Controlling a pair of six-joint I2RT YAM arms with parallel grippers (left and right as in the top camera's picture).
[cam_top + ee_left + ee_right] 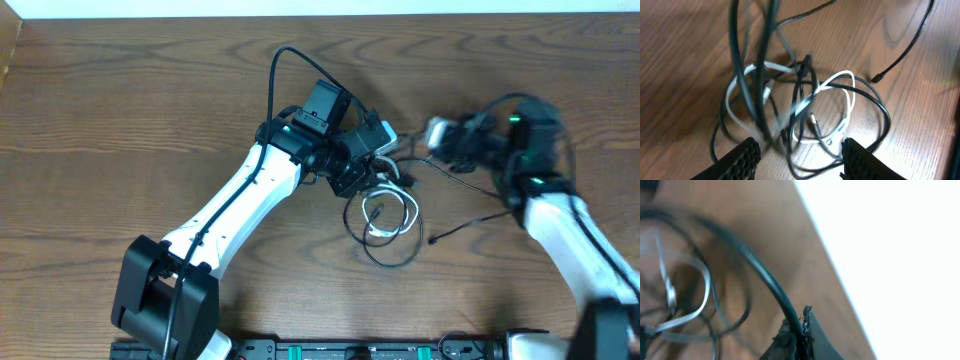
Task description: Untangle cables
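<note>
The black cable goes to the right in the overhead view with my right gripper next, over bare tabletop, and will then slip out of its closed fingers.
The cables lie tangled mid-table: black cable loops [383,250] around a small white cable loop [392,214]. One black cable ends in a plug [432,240] to the right. My left gripper [358,172] hangs just above the tangle's far-left edge. In the left wrist view its jaws [801,147] are open, with black strands [760,95] and the white cable [850,92] below and between them. My right gripper [447,137] is right of the tangle and blurred. In the right wrist view it [799,332] is shut on a black cable [765,280] that curves loosely toward the tangle.
The wooden table [120,120] ends at a white far edge [320,8]. Thicker black robot wires [275,70] arc over the left arm and over the right arm [520,100]. The arm bases stand at the near edge [165,300].
</note>
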